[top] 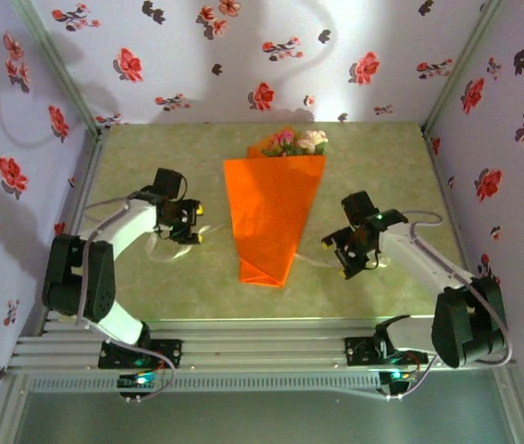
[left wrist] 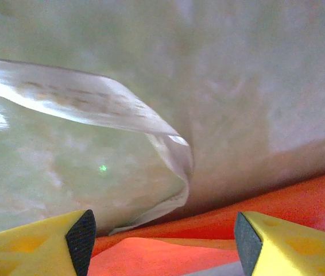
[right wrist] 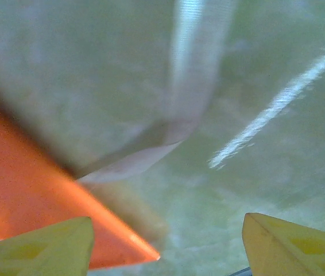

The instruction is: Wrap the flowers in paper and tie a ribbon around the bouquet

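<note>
I will lower my open right gripper onto the pale ribbon beside the paper next and close it there, because the loose ribbon runs from the paper's edge beneath the gripper.
The bouquet lies flat mid-table: the orange paper (top: 271, 215) is folded into a cone with its narrow tip toward me, and the pink and cream flowers (top: 294, 141) poke out of its wide far end. The pale ribbon (top: 163, 251) trails loose on the mat on both sides of the cone's lower part. My left gripper (top: 197, 225) stands open just left of the cone, the ribbon (left wrist: 93, 100) curling ahead of it and the paper (left wrist: 208, 241) below. My right gripper (top: 336, 257) stands open right of the tip, near the ribbon (right wrist: 180, 115) and the paper (right wrist: 36, 201).
The green mat (top: 382, 176) is walled on three sides by flower-print wallpaper (top: 243, 55). An aluminium rail (top: 262, 351) with both arm bases runs along the near edge.
</note>
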You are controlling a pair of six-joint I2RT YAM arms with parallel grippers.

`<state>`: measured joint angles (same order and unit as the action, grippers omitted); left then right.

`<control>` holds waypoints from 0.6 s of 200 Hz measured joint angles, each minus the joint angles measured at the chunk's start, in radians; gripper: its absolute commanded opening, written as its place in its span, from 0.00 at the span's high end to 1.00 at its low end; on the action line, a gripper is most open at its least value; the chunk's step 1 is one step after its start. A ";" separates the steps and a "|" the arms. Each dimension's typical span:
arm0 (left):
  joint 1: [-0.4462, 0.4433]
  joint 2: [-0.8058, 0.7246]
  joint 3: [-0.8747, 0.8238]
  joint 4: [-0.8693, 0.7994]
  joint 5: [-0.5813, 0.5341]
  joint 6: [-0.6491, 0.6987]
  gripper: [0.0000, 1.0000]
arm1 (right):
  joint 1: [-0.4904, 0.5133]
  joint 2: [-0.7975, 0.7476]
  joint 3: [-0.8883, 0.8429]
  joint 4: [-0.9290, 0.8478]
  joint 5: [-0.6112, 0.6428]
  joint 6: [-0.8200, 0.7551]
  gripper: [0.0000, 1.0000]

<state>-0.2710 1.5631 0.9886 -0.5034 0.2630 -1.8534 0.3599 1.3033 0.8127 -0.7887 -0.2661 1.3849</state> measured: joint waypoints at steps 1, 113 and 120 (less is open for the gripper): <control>0.002 -0.003 -0.002 -0.003 -0.001 -0.001 0.31 | 0.000 0.003 -0.003 0.002 -0.001 0.004 0.30; 0.163 -0.111 -0.014 -0.365 -0.115 0.077 0.29 | -0.091 0.322 0.052 0.151 -0.043 0.171 1.00; 0.172 -0.122 -0.007 -0.391 -0.134 0.097 0.28 | -0.098 0.324 0.055 0.151 -0.045 0.167 1.00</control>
<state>-0.0986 1.4406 0.9813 -0.8948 0.1295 -1.7565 0.2619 1.6276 0.8680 -0.6380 -0.3115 1.5520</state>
